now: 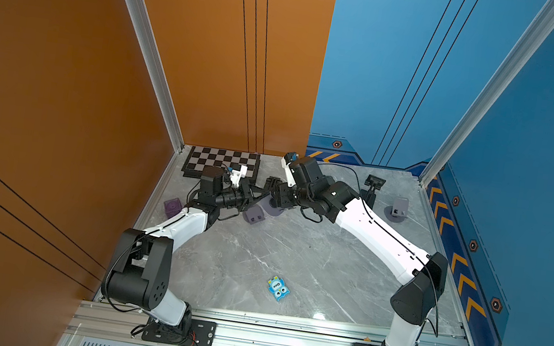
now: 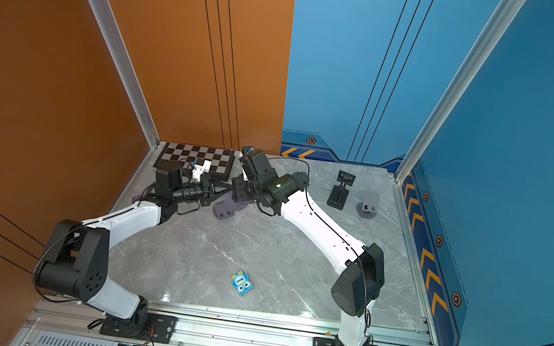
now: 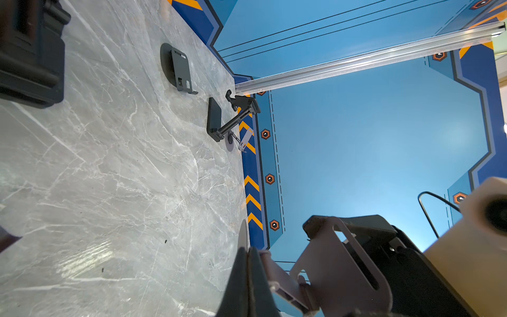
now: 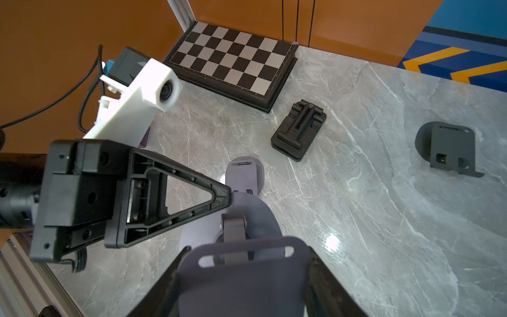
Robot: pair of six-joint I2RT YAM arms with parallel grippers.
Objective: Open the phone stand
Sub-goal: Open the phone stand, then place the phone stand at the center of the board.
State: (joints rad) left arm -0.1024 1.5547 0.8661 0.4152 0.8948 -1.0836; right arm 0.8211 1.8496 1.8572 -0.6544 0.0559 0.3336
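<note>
The rim of the base tilts a little toward the tabletop next in my left gripper, and will then slip out of its still-closed fingers, as my right gripper holds the plate (image 4: 244,277).
A grey-purple phone stand hangs above the table at the back middle, held between both grippers. In the right wrist view its slotted plate (image 4: 244,277) sits between the fingers of my right gripper (image 4: 247,255), which is shut on the plate's two sides. A hinge arm (image 4: 234,230) joins the plate to the round base (image 4: 260,216). My left gripper (image 3: 248,255) is shut on the thin edge of that base (image 3: 243,236), and its fingers (image 4: 216,196) pinch the rim. The plate stands at an angle to the base. In both top views the grippers (image 1: 265,191) (image 1: 273,201) meet and mostly hide the stand.
A chessboard (image 1: 221,166) lies at the back left. On the table lie a folded grey stand (image 4: 244,173), a folded black stand (image 4: 299,131) and a dark grey stand (image 1: 255,215). An open black stand (image 1: 372,187) and a grey stand (image 1: 398,210) are at the back right. A purple cube (image 1: 172,206) and a blue toy (image 1: 278,289) lie nearer.
</note>
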